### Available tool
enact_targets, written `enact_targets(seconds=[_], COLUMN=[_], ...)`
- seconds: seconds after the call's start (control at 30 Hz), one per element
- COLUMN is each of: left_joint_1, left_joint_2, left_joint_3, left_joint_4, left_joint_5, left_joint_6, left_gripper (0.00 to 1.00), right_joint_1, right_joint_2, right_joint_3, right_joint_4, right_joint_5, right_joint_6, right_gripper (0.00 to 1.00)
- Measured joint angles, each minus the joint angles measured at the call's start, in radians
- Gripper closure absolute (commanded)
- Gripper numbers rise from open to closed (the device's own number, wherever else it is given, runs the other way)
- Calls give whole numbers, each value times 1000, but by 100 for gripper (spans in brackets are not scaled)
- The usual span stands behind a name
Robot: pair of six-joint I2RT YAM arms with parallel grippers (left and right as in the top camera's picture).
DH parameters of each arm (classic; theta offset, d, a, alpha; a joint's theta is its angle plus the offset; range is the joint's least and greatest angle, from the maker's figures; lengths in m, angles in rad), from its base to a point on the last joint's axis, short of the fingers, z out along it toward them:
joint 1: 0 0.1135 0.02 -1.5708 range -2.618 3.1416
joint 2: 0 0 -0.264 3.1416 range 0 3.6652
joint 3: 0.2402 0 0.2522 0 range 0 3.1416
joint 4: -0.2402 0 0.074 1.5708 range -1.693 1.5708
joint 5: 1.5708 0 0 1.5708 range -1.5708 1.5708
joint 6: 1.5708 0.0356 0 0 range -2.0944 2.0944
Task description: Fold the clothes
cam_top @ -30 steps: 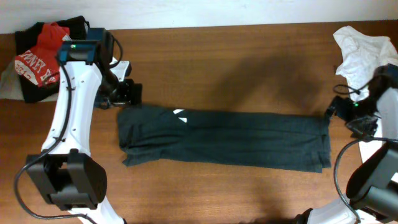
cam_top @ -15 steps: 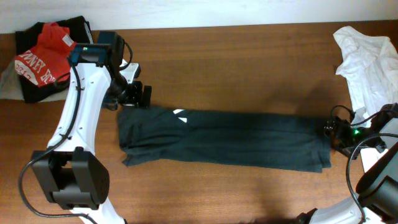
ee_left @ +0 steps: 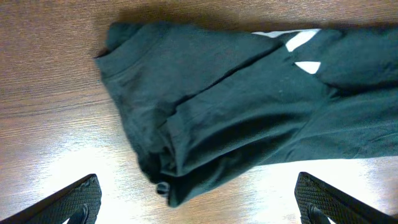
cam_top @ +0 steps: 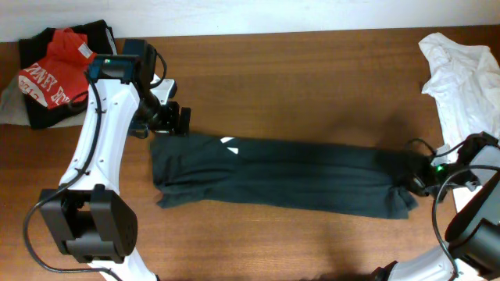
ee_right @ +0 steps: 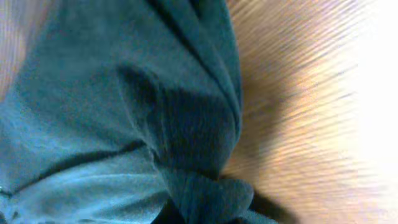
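Next, my right gripper lifts the garment's pinched end toward the white mark, then lowers that end onto the garment's middle (cam_top: 283, 173), as the garment lies stretched flat.
A long dark garment (cam_top: 273, 172) lies flat across the table, with a small white mark near its left end. My left gripper (cam_top: 181, 122) hovers open just above the garment's upper left corner. In the left wrist view the rumpled dark cloth (ee_left: 211, 106) lies ahead of the wide-apart fingertips (ee_left: 81, 199), and nothing is between them. My right gripper (cam_top: 419, 181) is at the garment's right end, shut on the cloth, which bunches there. The right wrist view is filled with gathered dark fabric (ee_right: 124, 124) pinched at the bottom edge.
A pile of red and black clothes (cam_top: 55, 74) sits at the back left corner. A crumpled white garment (cam_top: 461, 70) lies at the back right, close to the right arm. Bare wooden table (cam_top: 312, 86) lies behind and in front of the dark garment.
My right gripper came down onto the garment's right end and shut on it, bunching the cloth. My left gripper shifted slightly right early on, then stayed open.
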Motion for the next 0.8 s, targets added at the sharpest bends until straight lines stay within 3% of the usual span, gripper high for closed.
enact_targets(seconds=[0.17, 0.27, 0.57, 0.8], left_joint_1=[0, 0, 0, 0], left_joint_2=[0, 0, 0, 0], left_joint_3=[0, 0, 0, 0], left_joint_4=[0, 0, -5, -5], left_joint_5=[0, 0, 3, 3], left_joint_6=[0, 0, 0, 0], left_gripper=[1, 1, 1, 1], right_joint_1=[8, 107, 637, 881], right_joint_2=[-201, -317, -296, -194], right_joint_3=[94, 105, 101, 101], right_joint_4=[-88, -130, -55, -6], right_joint_5=[114, 141, 175, 182], right_joint_6=[96, 103, 204, 290], right_gripper=[96, 96, 96, 96])
